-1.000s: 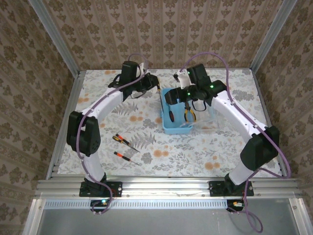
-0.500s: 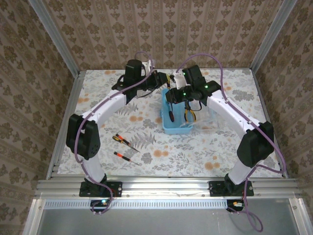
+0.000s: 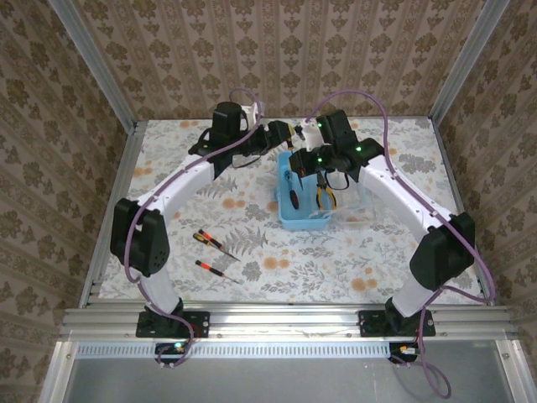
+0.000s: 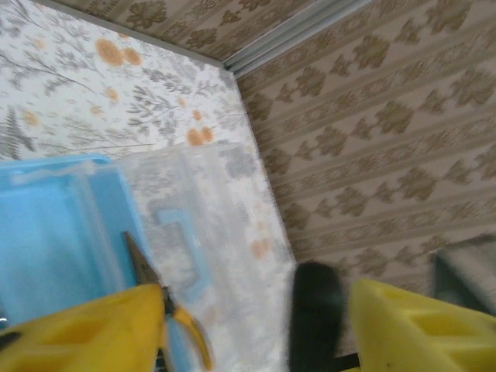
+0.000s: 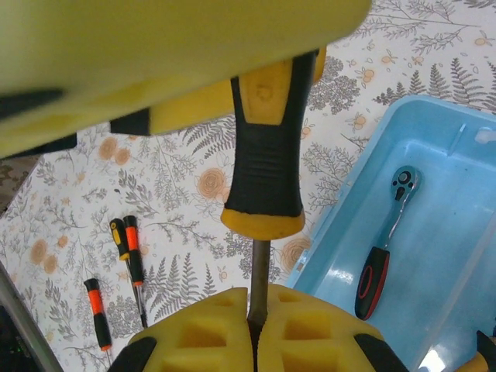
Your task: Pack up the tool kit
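Observation:
The case's translucent lid [image 3: 354, 195] is empty beyond the pliers, so I will move my right gripper across the case [image 3: 300, 220], lower the file onto that lid and let go of its stem.
The light-blue case [image 3: 300, 220] lies open at the table's middle, its translucent lid [image 4: 209, 225] spread to the right. Inside lie yellow-handled pliers [image 3: 325, 197] and a ratchet with a red-black handle [image 5: 381, 252]. Over the case's far left corner my right gripper [image 5: 254, 310] is shut on the metal shaft of a file with a black-and-yellow handle [image 5: 263, 147]. My left gripper [image 4: 256, 298] stands open around that file's black-and-yellow handle [image 4: 314, 310], which sits near its right finger. Small red-black screwdrivers [image 3: 215, 243] lie on the cloth to the left of the case.
The floral cloth [image 3: 336, 269] covers the table, fenced by aluminium rails [image 3: 109, 201] and patterned walls. Another small screwdriver [image 3: 218, 269] lies nearer the front. Both arms arch in from the near corners and meet above the case's far end.
The right gripper has shut on the file's shaft, and the left gripper, shut until half a second ago, has opened round the handle. The left wrist rose and shifted slightly toward the right and back; the right wrist barely moved.

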